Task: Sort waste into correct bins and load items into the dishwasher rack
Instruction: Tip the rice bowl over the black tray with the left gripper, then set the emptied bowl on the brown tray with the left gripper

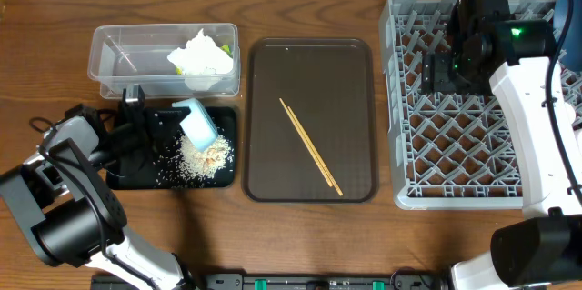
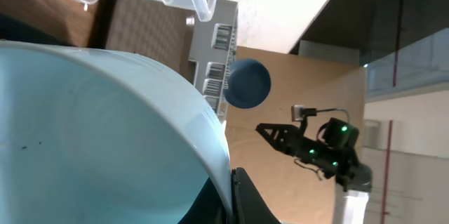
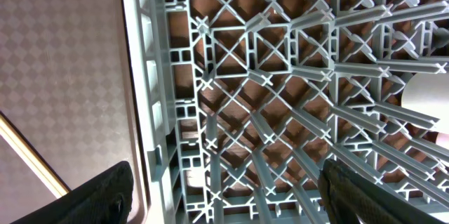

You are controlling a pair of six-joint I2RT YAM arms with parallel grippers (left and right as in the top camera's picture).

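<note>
The rice is in the black tray, so my left gripper should next turn the bowl upright and lower it onto the brown tray (image 2: pixel 141 30) beside the chopsticks.
My left gripper (image 1: pixel 178 128) is shut on the rim of the pale blue bowl (image 1: pixel 197 122) and holds it tilted over the black tray (image 1: pixel 136 176). Rice scraps (image 1: pixel 205 155) lie in that tray. In the left wrist view the bowl (image 2: pixel 91 133) fills the left, with my finger (image 2: pixel 242 196) on its rim. The crumpled napkin (image 1: pixel 200 54) lies in the clear tub (image 1: pixel 114 54). The chopsticks (image 1: pixel 309 145) lie on the brown tray. My right gripper (image 1: pixel 443 70) (image 3: pixel 224 189) is open and empty above the dishwasher rack (image 1: pixel 455 158) near its left edge. The dark blue plate (image 2: pixel 247 83) stands by the rack.
The flat brown serving tray (image 1: pixel 350 72) lies between the bins and the rack. In the right wrist view the rack lattice (image 3: pixel 280 76) fills the frame, with a white rounded item (image 3: pixel 428 97) at its right edge and the brown tray (image 3: pixel 63 55) at left.
</note>
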